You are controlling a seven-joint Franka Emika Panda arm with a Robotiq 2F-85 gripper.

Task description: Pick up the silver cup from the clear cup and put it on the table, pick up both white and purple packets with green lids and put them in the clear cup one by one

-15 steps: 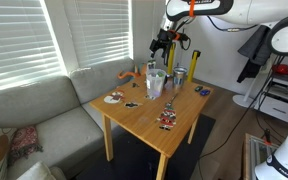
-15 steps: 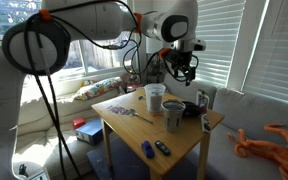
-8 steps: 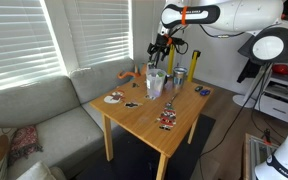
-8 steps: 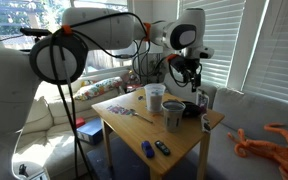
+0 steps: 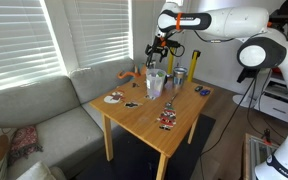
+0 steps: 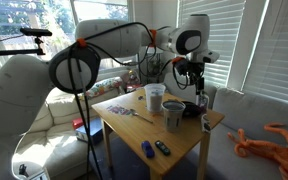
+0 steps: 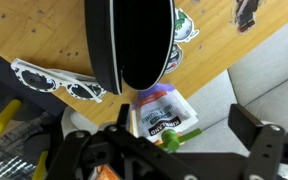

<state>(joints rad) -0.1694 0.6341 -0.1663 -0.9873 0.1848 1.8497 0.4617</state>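
My gripper is open, with the green cap [image 7: 171,140] not yet between its fingers. It needs to go outward and down a little before it closes on the white and purple packet [image 7: 159,108].
My gripper [image 7: 184,123] is open and hangs above the table's [image 5: 149,125] far edge by the couch; it also shows in both exterior views [image 5: 160,50] [image 6: 192,82]. Below its fingers, not yet between them, lies a white and purple packet [image 7: 159,108] with a green cap [image 7: 171,140], untouched. The clear cup [image 5: 155,84] [image 6: 155,97] stands on the table, with the silver cup [image 6: 173,113] beside it. In the wrist view an open black case with a dark inside [image 7: 134,40] fills the top middle.
White-framed sunglasses [image 7: 54,82] and stickers [image 7: 184,25] lie on the wood near the case. A grey couch [image 5: 74,100] runs along the table's edge, with an orange toy [image 6: 274,140] on it. Small items [image 6: 154,148] sit at the table's other end.
The arm has swung and the gripper has shifted a little toward the couch side and slightly lower. Its jaws have stayed open. Cups and packet have not moved.
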